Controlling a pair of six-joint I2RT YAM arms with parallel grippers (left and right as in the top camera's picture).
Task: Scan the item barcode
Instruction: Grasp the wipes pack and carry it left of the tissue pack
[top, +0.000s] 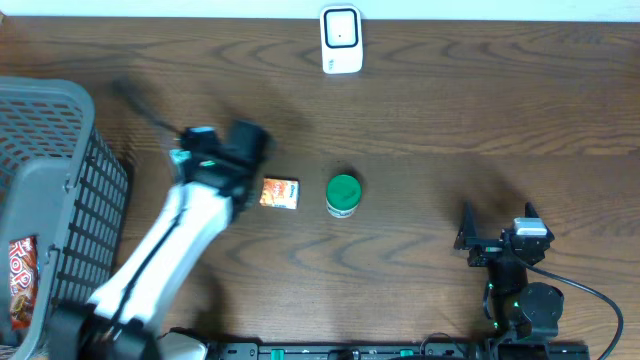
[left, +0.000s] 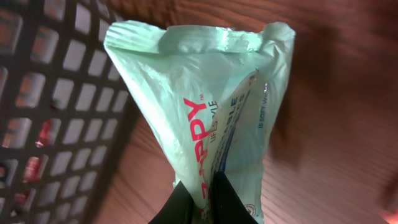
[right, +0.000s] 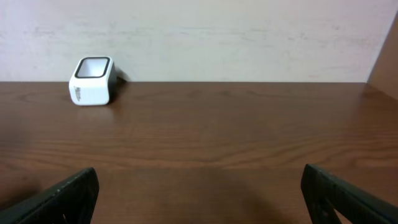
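The left gripper should next go down toward the bare wood (left: 142, 155) beside the basket and let go of the pale green packet (left: 199, 93) there, because that part of the table is clear.
In the left wrist view my left gripper (left: 205, 186) is shut on the lower edge of a pale green plastic packet (left: 199, 93) with red lettering, which hangs just above the wood. Seen from overhead, the left gripper (top: 215, 152) hovers, blurred, between the basket and the middle of the table. The white barcode scanner (top: 341, 40) stands at the far edge, also seen as a small white box (right: 92, 81) in the right wrist view. My right gripper (top: 497, 232) rests at the front right, open and empty (right: 199, 186).
A grey mesh basket (top: 50, 140) fills the left side, its wall (left: 56, 93) close to the held packet; a red packet (top: 20, 280) lies inside. A small orange packet (top: 279, 193) and a green-lidded jar (top: 343, 194) sit mid-table.
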